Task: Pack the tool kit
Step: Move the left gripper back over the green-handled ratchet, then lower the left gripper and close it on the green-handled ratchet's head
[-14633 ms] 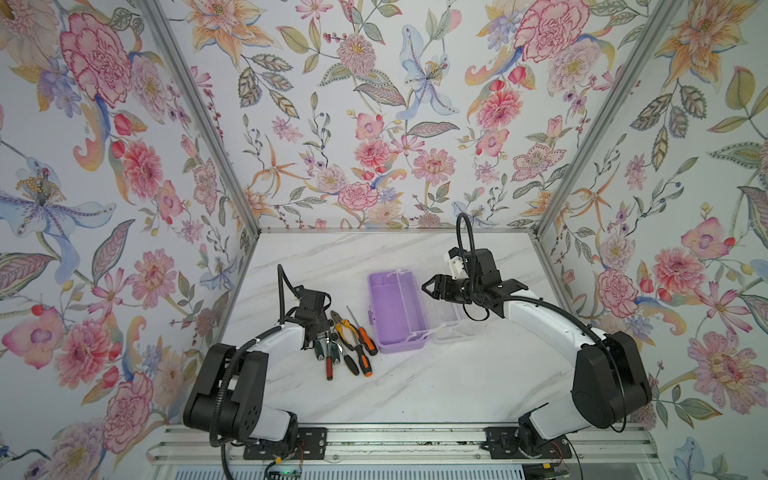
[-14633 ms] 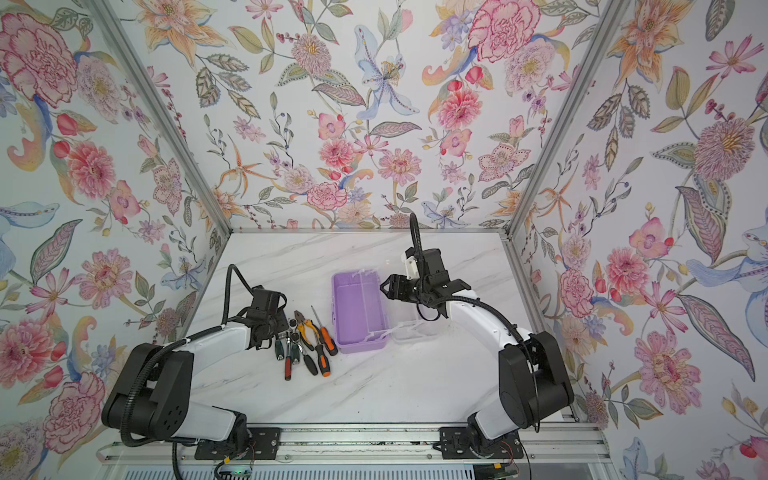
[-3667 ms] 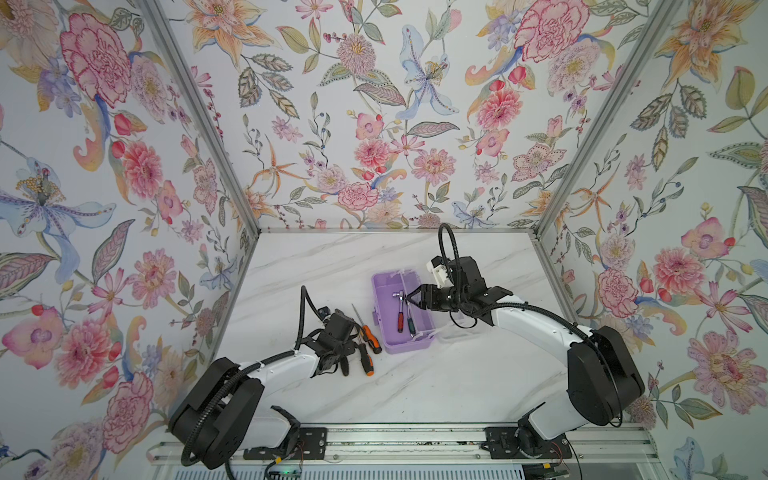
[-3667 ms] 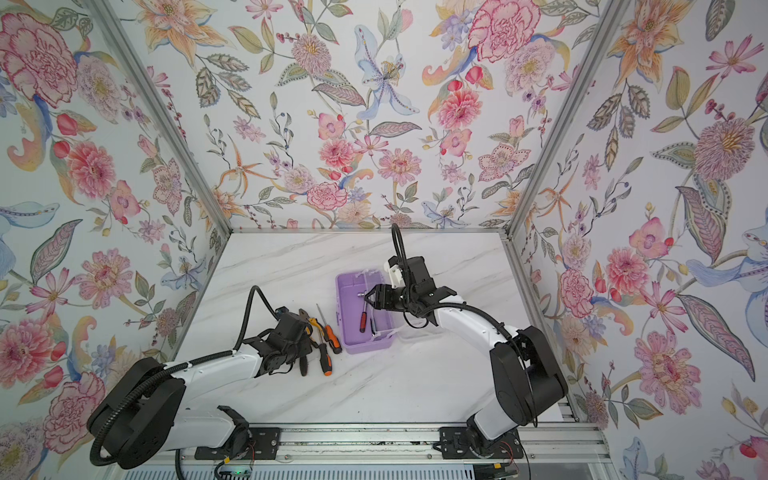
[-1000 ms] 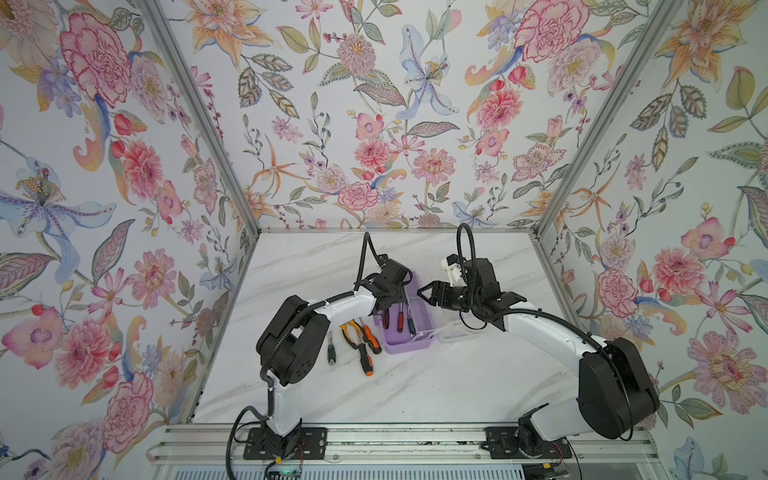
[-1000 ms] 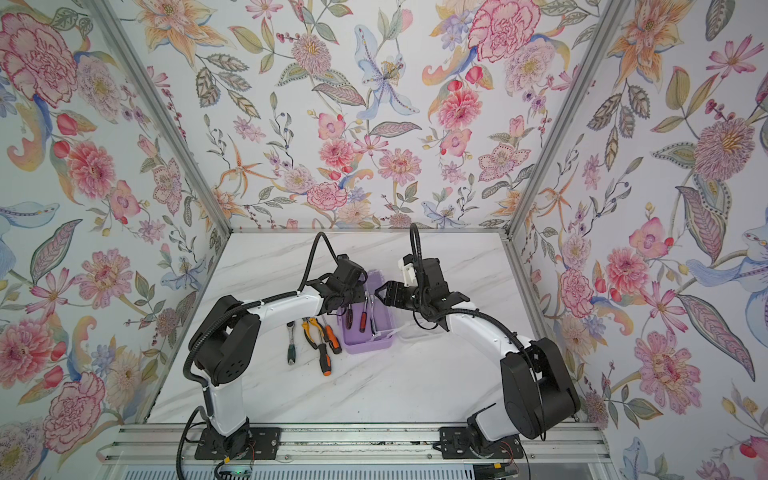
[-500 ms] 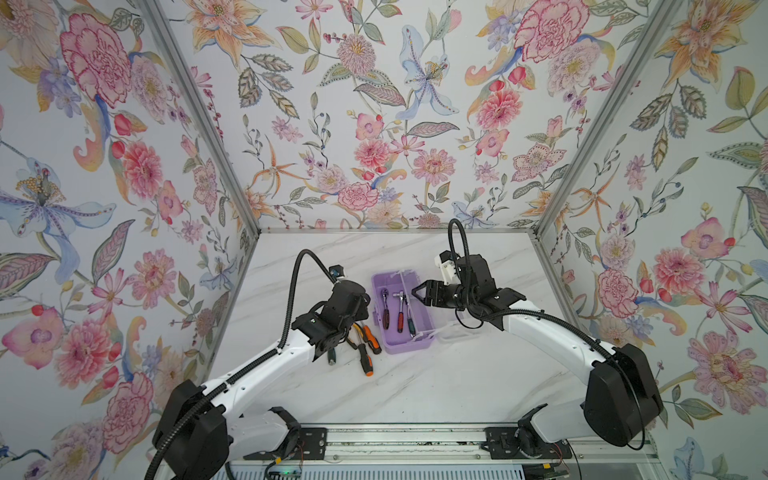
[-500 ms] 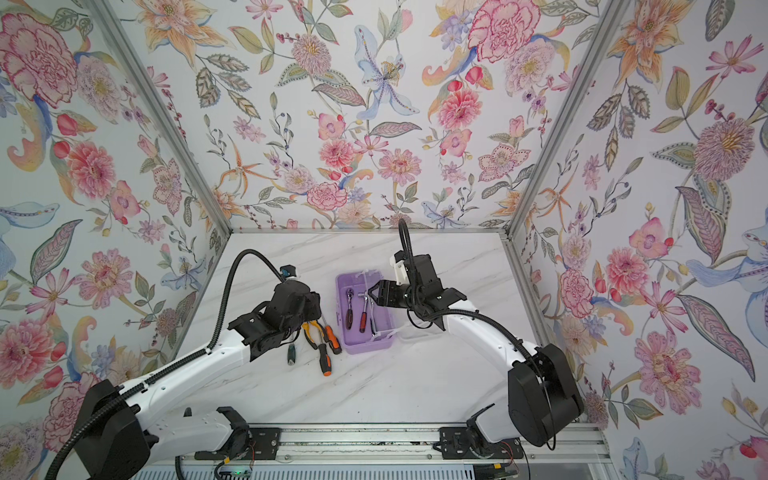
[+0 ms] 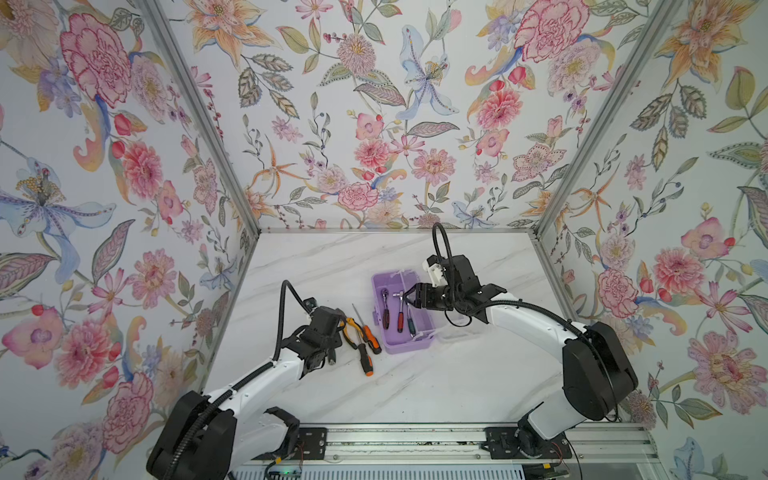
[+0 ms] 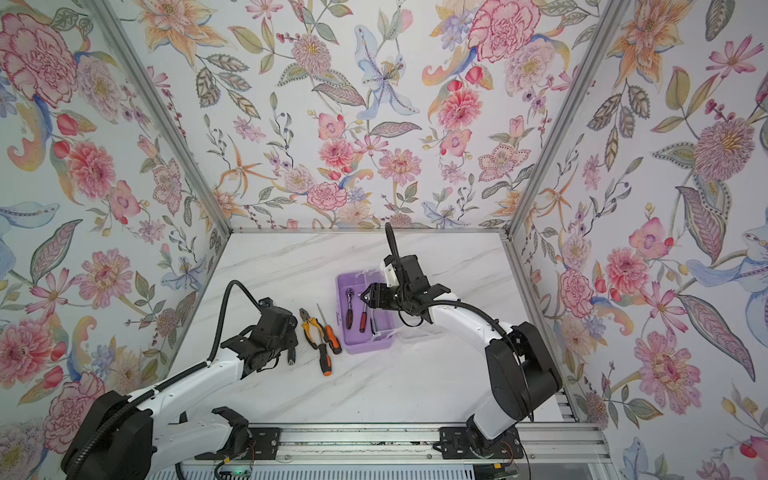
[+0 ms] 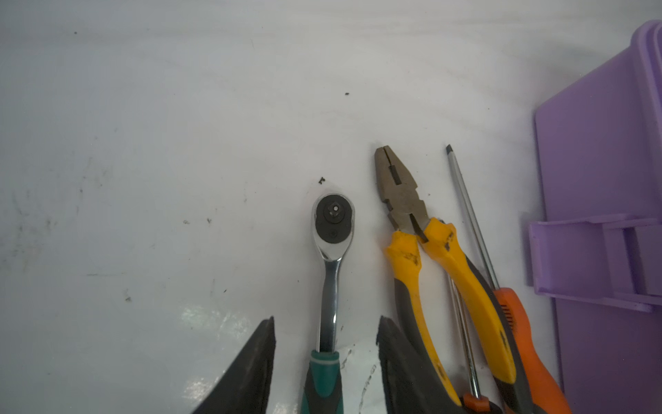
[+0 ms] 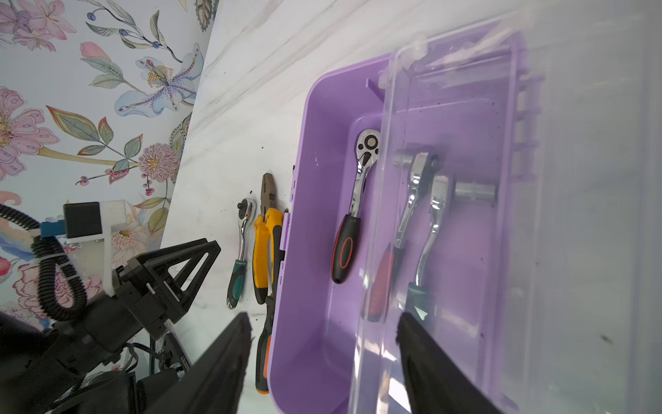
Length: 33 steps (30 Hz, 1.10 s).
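The green-handled ratchet's stem (image 11: 331, 284) beside its handle runs between my open fingers, so my left gripper needs to move outward toward the ratchet's head and down toward the tabletop, and then close.
The lilac box (image 9: 390, 345) (image 10: 360, 347) stands mid-table, its clear lid (image 12: 465, 215) raised. Three ratchets (image 9: 385, 309) (image 12: 358, 200) lie inside. My right gripper (image 9: 409, 297) (image 10: 364, 296) (image 12: 324, 317) hangs open over the box, with the lid's edge between its fingers. Left of the box lie yellow-handled pliers (image 9: 351, 328) (image 11: 430, 258), two orange-black screwdrivers (image 9: 371, 338) (image 10: 324, 361) and a green-handled ratchet (image 11: 331, 258) (image 12: 241, 243). My left gripper (image 9: 328, 347) (image 10: 286, 343) (image 11: 326, 322) is open and hovers above that ratchet.
Flowered walls (image 9: 374, 124) close in the white marble table (image 9: 415, 386) at the back and both sides. An aluminium rail (image 9: 415, 440) runs along the front. Bare marble lies behind the box, in front of the tools and at the left.
My left gripper has come back from the box to the loose tools and is open above the ratchet on the table. The right gripper has shifted sideways by the lid.
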### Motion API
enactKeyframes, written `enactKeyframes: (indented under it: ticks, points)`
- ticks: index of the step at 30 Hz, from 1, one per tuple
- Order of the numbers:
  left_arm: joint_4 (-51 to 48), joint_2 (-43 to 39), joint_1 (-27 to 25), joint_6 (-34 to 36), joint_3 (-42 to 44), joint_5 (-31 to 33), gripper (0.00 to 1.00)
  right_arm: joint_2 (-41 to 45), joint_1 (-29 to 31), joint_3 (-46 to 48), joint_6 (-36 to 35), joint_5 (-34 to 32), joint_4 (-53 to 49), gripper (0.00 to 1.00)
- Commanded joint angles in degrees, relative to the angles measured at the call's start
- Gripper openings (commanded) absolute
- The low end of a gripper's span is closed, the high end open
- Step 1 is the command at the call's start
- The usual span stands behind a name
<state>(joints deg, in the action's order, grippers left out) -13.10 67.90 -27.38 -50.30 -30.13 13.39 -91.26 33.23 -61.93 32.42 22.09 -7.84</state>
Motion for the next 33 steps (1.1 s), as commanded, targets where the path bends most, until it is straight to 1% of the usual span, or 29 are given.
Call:
enactKeyframes:
  ticks: [1, 9, 11, 14, 18, 21, 28, 33]
  points:
    - [4.38, 3.26, 0.59, 0.62, 0.35, -2.08, 0.49, -0.96, 0.67, -1.74, 0.44, -0.01, 0.32, 0.66]
    - [6.89, 9.25, 0.83, 0.99, -1.13, -2.46, 0.45, -0.99, 1.22, -1.46, 0.14, -0.65, -0.04, 0.66]
    - [7.03, 10.56, 0.83, 1.27, -1.66, -2.43, 0.41, -0.93, 1.22, -1.48, 0.00, -0.82, -0.07, 0.66]
    - [6.92, 12.38, 0.87, 1.44, -2.30, -2.29, 0.39, -1.16, 1.18, -1.37, -0.17, -0.80, -0.12, 0.66]
    - [7.16, 13.56, 1.09, 1.52, -2.46, -1.79, 0.38, -1.48, 1.08, -1.20, -0.28, -0.80, -0.07, 0.66]
    - [7.00, 14.17, 1.25, 1.96, -2.98, -1.03, 0.34, -1.63, 1.04, -1.35, -0.40, -0.66, -0.07, 0.66]
    - [6.54, 16.41, 2.15, 3.10, -4.67, -0.43, 0.32, -2.21, 0.71, -1.50, -0.55, -0.81, -0.07, 0.67]
    - [6.25, 18.29, 2.24, 3.63, -5.41, -0.47, 0.25, -2.08, 0.55, -1.10, -0.54, -0.78, -0.03, 0.67]
